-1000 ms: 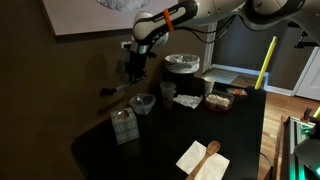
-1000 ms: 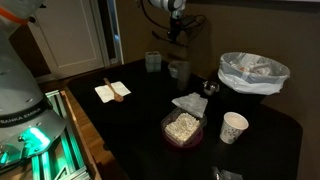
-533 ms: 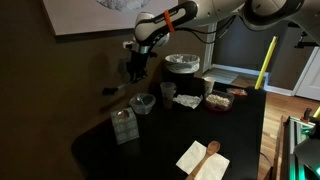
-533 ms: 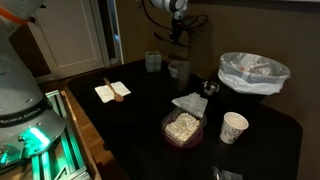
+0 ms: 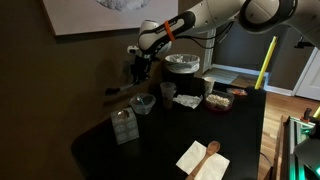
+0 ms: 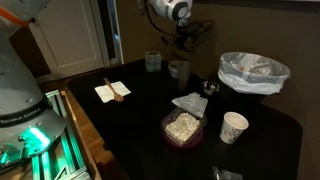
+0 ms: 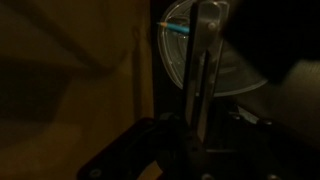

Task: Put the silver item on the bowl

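Observation:
My gripper lowers over the open transparent bowl [image 5: 143, 102] next and releases the silver item there, since the item still hangs clear above the bowl's rim.
My gripper [image 5: 138, 72] is shut on the silver item [image 5: 117, 91], a long slim metal utensil that sticks out sideways below it. In the wrist view the silver item [image 7: 205, 60] runs straight up from the dark jaws [image 7: 193, 140]. The round grey bowl [image 7: 180, 62] lies right behind it. In both exterior views the small grey bowl [image 5: 143, 104] [image 6: 179, 70] stands on the dark table, just below and slightly aside of the gripper [image 6: 180, 40]. The utensil hangs above the bowl and does not touch it.
A grey boxy block [image 5: 124, 125] stands beside the bowl. A large round container [image 5: 182, 64] is at the back, with a dish of food [image 5: 217, 101] and a paper cup [image 6: 233, 127] nearby. A wooden spoon [image 5: 209, 150] lies on a napkin [image 5: 196, 162] near the table's edge.
The arm has swung slightly, carrying the gripper and the silver item a little lower and closer over the bowl. Nothing on the table has moved.

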